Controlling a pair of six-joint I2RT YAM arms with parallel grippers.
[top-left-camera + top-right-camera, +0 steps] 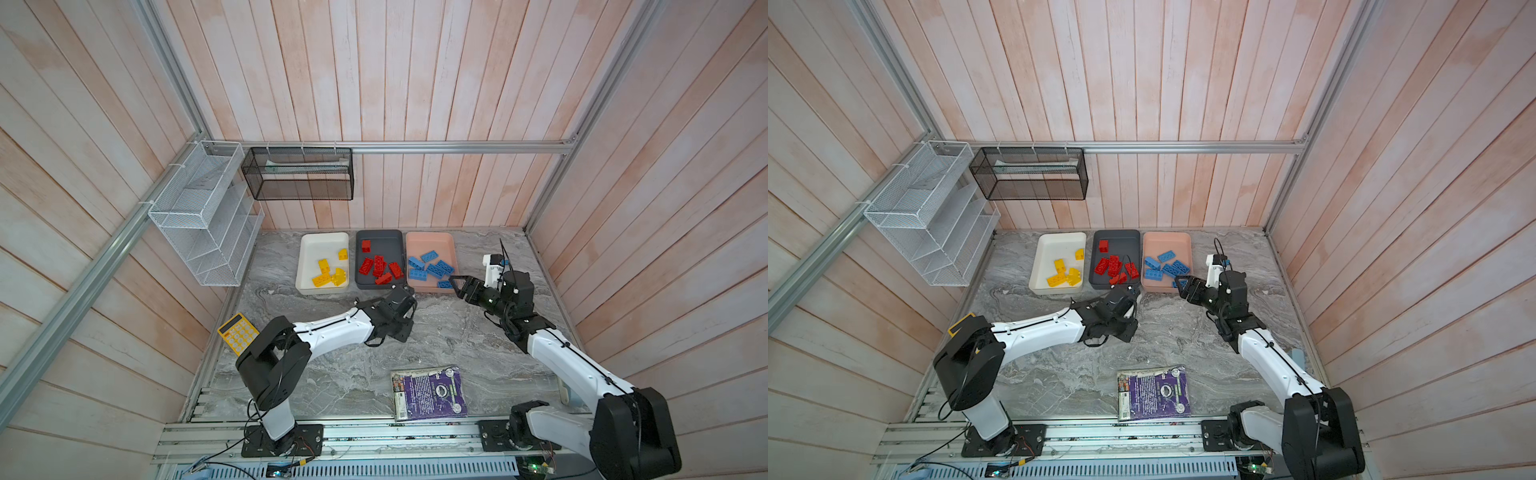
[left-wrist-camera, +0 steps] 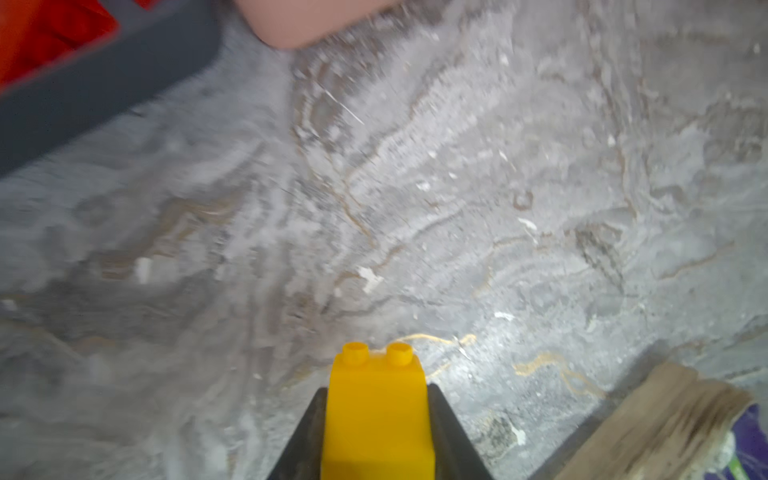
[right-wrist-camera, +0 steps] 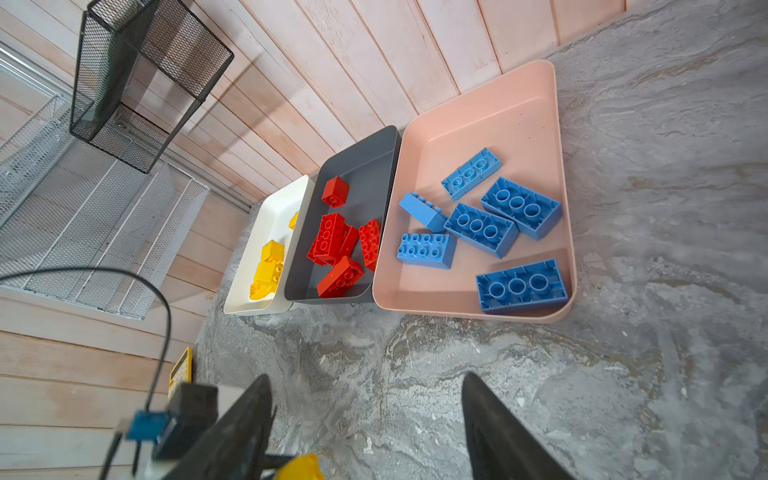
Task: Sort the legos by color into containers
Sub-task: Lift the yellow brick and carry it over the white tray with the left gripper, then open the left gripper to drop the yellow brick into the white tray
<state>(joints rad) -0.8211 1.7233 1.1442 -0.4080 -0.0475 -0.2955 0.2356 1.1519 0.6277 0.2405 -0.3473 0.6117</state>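
The white tray (image 1: 324, 239) outward of my left gripper holds yellow legos. So the left gripper swings outward over the tray's bare bottom next and releases the yellow lego.
In the left wrist view my left gripper (image 2: 377, 388) is shut on a yellow lego (image 2: 376, 415), studs pointing away, above bare table near the dark grey tray's (image 2: 104, 79) front corner. In both top views that gripper (image 1: 405, 293) (image 1: 1133, 291) sits under its own wrist, which hides the brick. The white tray (image 1: 324, 239) holds yellow legos (image 1: 330, 272), the dark grey tray (image 1: 380, 235) red ones (image 1: 380, 266), and the pink tray (image 1: 430, 237) blue ones (image 1: 430, 268). My right gripper (image 1: 455, 284) (image 3: 366, 377) stands open and empty at the pink tray's front edge.
A yellow calculator (image 1: 237, 332) lies at the table's left edge. A purple book (image 1: 430, 392) lies at the front middle, its worn corner (image 2: 665, 424) near my left gripper. A white wire rack (image 1: 203, 216) and a black mesh basket (image 1: 299, 174) hang on the walls.
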